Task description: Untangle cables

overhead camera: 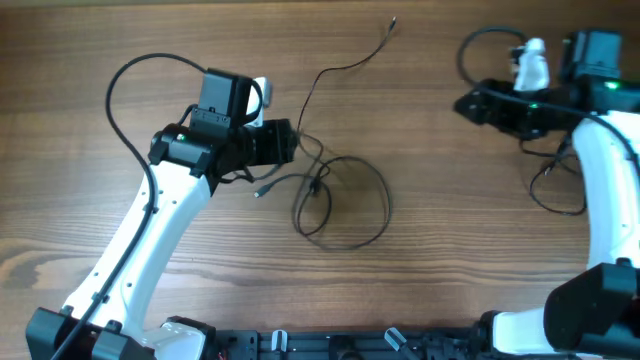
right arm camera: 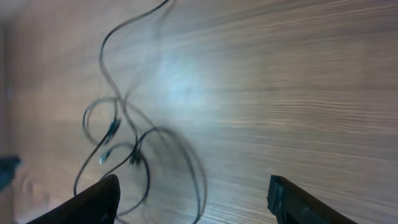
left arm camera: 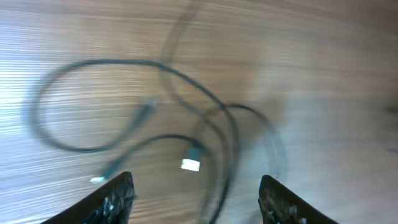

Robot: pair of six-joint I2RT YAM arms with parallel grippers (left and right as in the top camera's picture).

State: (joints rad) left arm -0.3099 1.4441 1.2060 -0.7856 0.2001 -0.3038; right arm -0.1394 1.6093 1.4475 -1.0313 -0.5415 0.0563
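The tangle's knotted middle (overhead camera: 318,180) (right arm camera: 137,151) is below my right gripper and to its left in the overhead view. I need to move my right gripper across and down onto a single cable near it.
The cables (overhead camera: 340,195) are thin black cords looped together on the wooden table at the centre, with one strand running up to a plug end (overhead camera: 393,20) at the top. My left gripper (overhead camera: 290,143) is open just left of the tangle, above the loops. In the left wrist view the loops (left arm camera: 205,124) and a small plug (left arm camera: 191,164) lie between and ahead of the open fingers (left arm camera: 196,199). My right gripper (overhead camera: 465,103) is open and empty at the far right, well away from the cables. The right wrist view shows the tangle (right arm camera: 134,155) at the lower left, blurred.
The wooden table (overhead camera: 450,250) fills the view. Thicker black robot wires loop at the left arm (overhead camera: 115,90) and beside the right arm (overhead camera: 555,190). The arm bases stand along the front edge.
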